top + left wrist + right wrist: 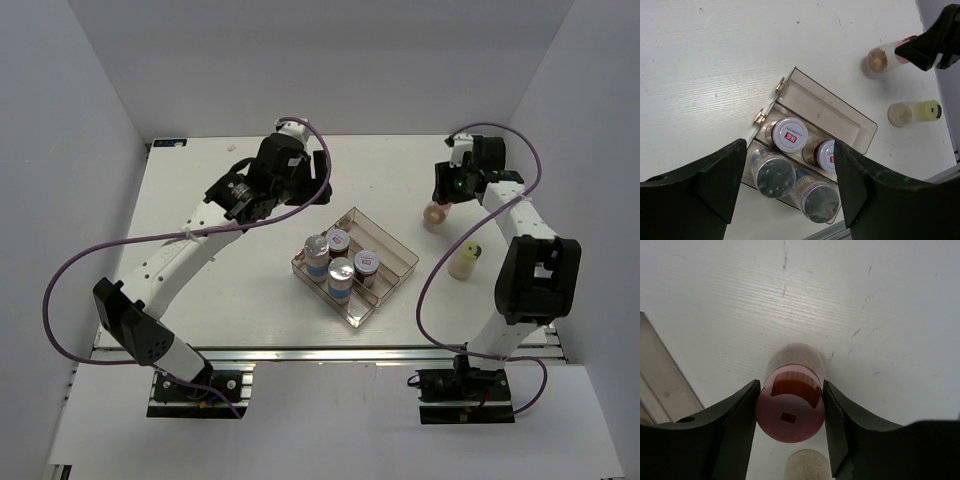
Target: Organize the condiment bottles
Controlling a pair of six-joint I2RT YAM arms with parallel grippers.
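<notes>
My right gripper lifts the pink-capped jar (pixel 790 412) next, then lowers it into the far end of the long tray section, which is empty.
A clear divided tray (pixel 388 243) holds two silver-capped jars (pixel 341 270) and two brown jars with red-marked lids (pixel 366 262); all show in the left wrist view (pixel 789 135). My right gripper (pixel 443 195) is shut on the cap of the pink-capped jar (pixel 790 412), which is held up off the table right of the tray (pixel 434 213). The yellow-capped cream jar (pixel 464 260) stands alone near it, and its body shows in the right wrist view (pixel 807 466). My left gripper (pixel 790 145) is open and empty, hovering above the tray's left end (pixel 322 178).
The tray (pixel 840 120) has an empty long compartment on its far right side. White walls enclose the table on three sides. The right arm's links (pixel 538 275) stand over the right edge near the yellow-capped jar.
</notes>
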